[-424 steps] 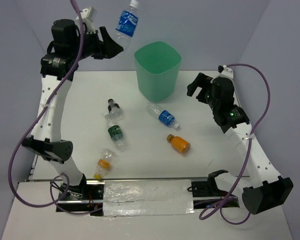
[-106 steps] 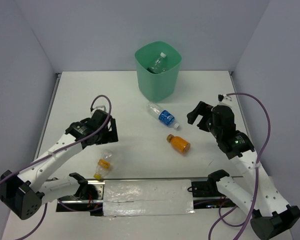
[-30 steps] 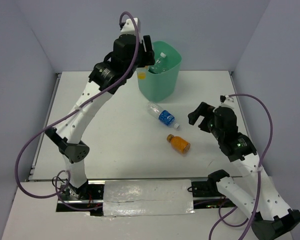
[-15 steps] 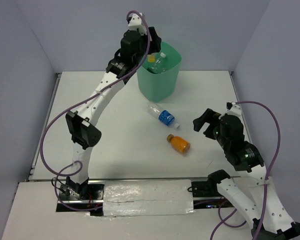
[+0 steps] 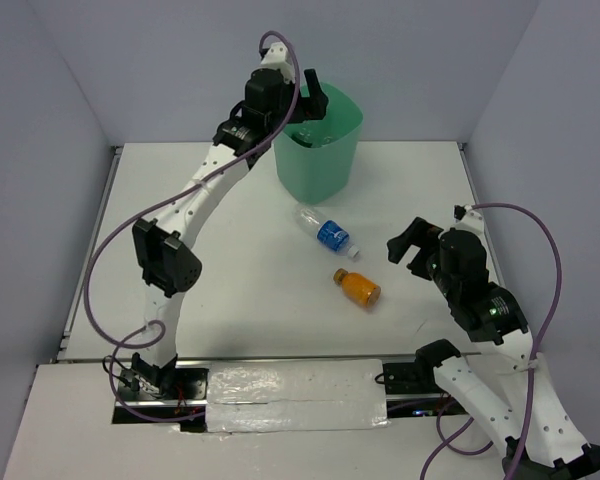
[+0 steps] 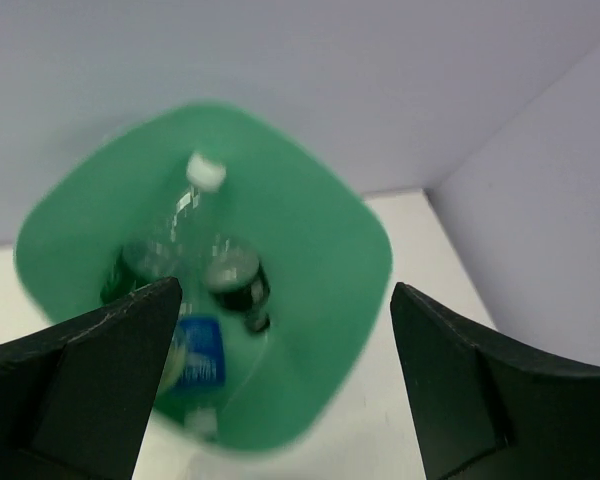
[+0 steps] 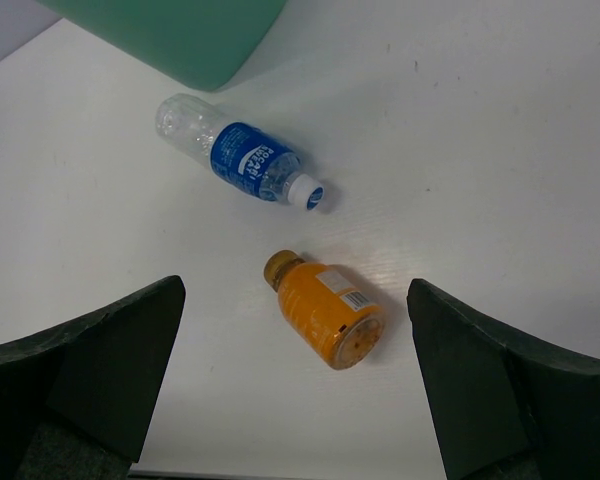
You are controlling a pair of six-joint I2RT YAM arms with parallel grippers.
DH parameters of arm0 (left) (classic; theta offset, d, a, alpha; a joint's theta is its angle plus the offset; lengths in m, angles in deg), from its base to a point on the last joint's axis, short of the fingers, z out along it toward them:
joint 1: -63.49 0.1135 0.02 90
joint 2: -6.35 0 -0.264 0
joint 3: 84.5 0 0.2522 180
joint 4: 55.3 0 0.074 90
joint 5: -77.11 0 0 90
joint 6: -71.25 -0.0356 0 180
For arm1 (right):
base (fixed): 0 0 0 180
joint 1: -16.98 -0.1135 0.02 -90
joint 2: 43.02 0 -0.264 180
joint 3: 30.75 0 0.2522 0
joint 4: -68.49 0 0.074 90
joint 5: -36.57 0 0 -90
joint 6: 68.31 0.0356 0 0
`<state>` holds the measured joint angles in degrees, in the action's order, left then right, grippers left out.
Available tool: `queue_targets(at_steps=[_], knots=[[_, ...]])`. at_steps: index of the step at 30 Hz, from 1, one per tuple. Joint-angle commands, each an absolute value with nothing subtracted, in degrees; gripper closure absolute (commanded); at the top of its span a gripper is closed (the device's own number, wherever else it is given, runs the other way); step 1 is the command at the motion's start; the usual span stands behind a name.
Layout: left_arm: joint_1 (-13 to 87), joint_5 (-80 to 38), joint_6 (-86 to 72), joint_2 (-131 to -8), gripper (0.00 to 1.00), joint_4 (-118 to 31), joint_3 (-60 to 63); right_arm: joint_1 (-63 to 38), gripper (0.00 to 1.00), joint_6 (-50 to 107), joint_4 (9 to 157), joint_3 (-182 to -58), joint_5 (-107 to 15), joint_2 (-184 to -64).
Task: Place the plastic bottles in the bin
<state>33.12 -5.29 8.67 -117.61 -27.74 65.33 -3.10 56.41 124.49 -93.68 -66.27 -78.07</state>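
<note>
The middle of the short orange bottle (image 5: 357,287), still outside the bin, comes between my fingers next as my right gripper lowers and shifts left in the top view.
The mint-green bin (image 5: 320,165) stands at the back of the table. My left gripper (image 5: 311,95) hangs open over its left rim with nothing between its fingers. In the left wrist view I look down into the bin (image 6: 330,250); inside lie a clear bottle with a white cap (image 6: 204,174), a dark-capped one (image 6: 238,282) and a blue-labelled one (image 6: 196,362). On the table a blue-label bottle (image 5: 325,232) (image 7: 242,160) and a short orange bottle (image 5: 357,287) (image 7: 326,312) lie on their sides. My right gripper (image 5: 408,245) (image 7: 298,390) is open, hovering just right of the orange bottle.
Purple-grey walls close in the white table (image 5: 230,280) on three sides. A foil-taped strip (image 5: 295,395) runs along the near edge between the arm bases. The bin's lower corner (image 7: 180,35) shows at the top of the right wrist view.
The left gripper moved from the bin's left rim to over the bin and opened; the yellow-capped bottle it held has left the jaws. The right arm shifted slightly toward me.
</note>
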Motion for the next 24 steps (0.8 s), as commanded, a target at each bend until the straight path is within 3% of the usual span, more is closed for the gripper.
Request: queue_targets(at_steps=[1, 6, 11, 15, 24], knots=[[29.67, -4.72, 8.23, -105.31, 0.01, -24.08, 58.86, -3.5, 0.0, 56.5, 123.91, -95.4, -67.67, -77.65], [26.93, 4.77, 14.63, -89.93, 0.01, -17.48, 39.06, -3.67, 0.0, 52.73, 119.79, -94.26, -65.39, -81.59], [26.93, 10.75, 23.16, -77.96, 0.01, -10.71, 18.42, -5.78, 0.0, 47.63, 118.28, -98.47, -62.13, -93.01], [27.02, 12.43, 27.38, -71.53, 0.01, -7.89, 9.69, -8.15, 0.0, 45.43, 121.97, -101.11, -62.92, -104.51], [27.02, 13.22, 29.15, -66.24, 0.01, -4.81, 1.59, -10.44, 0.0, 43.4, 119.69, -93.91, -53.88, -113.41]])
